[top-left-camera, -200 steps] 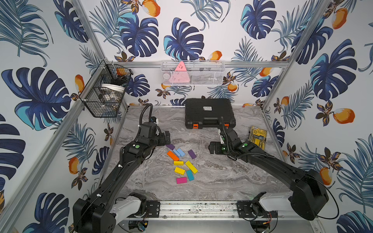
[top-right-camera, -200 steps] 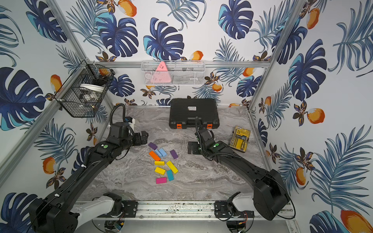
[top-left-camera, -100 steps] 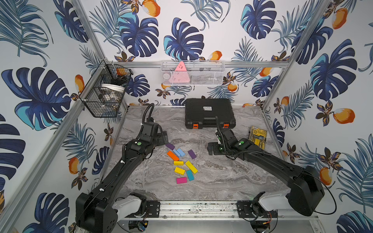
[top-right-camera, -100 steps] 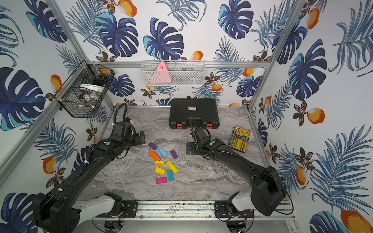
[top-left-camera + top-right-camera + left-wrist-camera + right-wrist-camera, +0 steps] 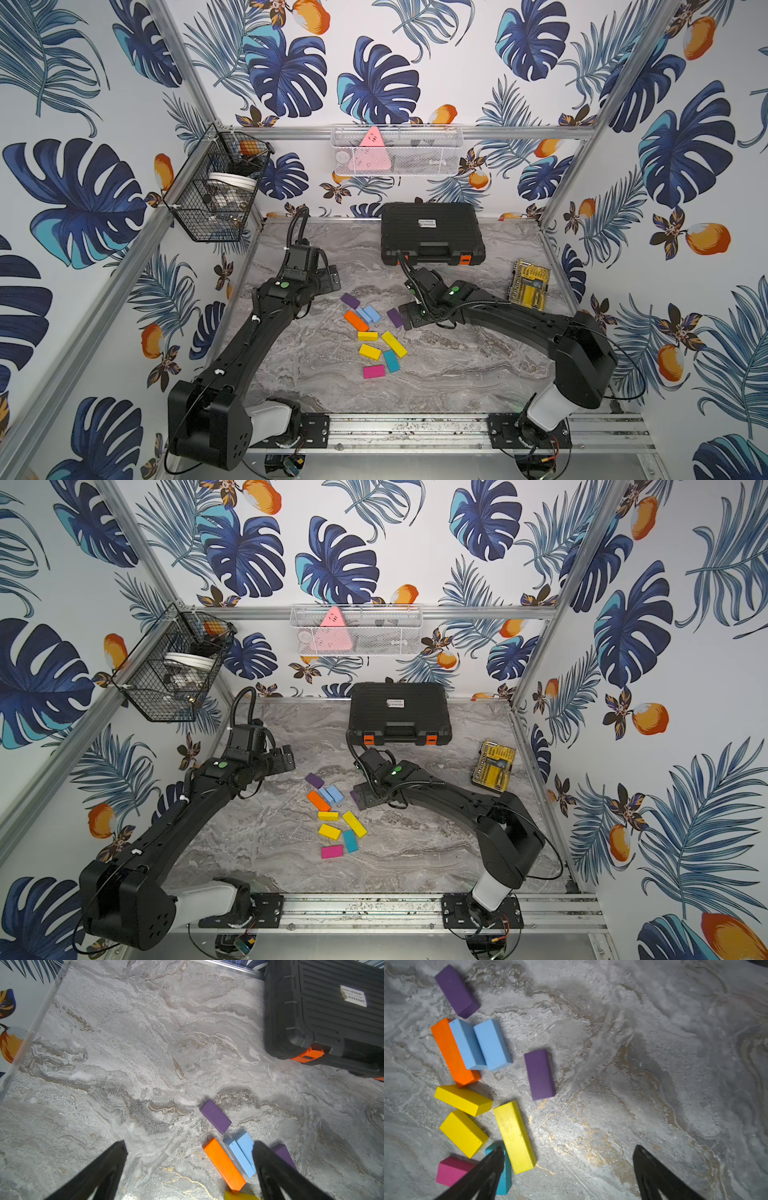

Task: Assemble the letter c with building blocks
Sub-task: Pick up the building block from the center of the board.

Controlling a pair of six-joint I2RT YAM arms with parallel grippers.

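Note:
My open right gripper will next move down and over toward the light blue blocks, astride the second purple block [image 5: 394, 317] [image 5: 540, 1075], because both its long sides are clear.
Several building blocks lie scattered mid-table in both top views: a purple block [image 5: 350, 300], two light blue blocks [image 5: 369, 314], an orange block [image 5: 355, 320], a second purple block [image 5: 395, 317], three yellow blocks [image 5: 394, 343], a teal block [image 5: 391, 360] and a magenta block [image 5: 374, 371]. My left gripper [image 5: 332, 280] hovers open behind and left of them, empty, with the orange block [image 5: 223, 1164] near one finger. My right gripper [image 5: 409, 318] is open and empty just right of the second purple block [image 5: 539, 1074]. One right fingertip [image 5: 497, 1153] overlaps the teal block [image 5: 506, 1176].
A black tool case [image 5: 432, 232] sits at the back of the marble table [image 5: 457, 365]. A yellow-and-black drill-bit case [image 5: 530, 284] lies at the right edge. A black wire basket [image 5: 216, 187] and a white mesh shelf [image 5: 397, 151] hang on the walls.
My right gripper has moved left and forward, up to the purple block. The left gripper has barely shifted. No block has moved.

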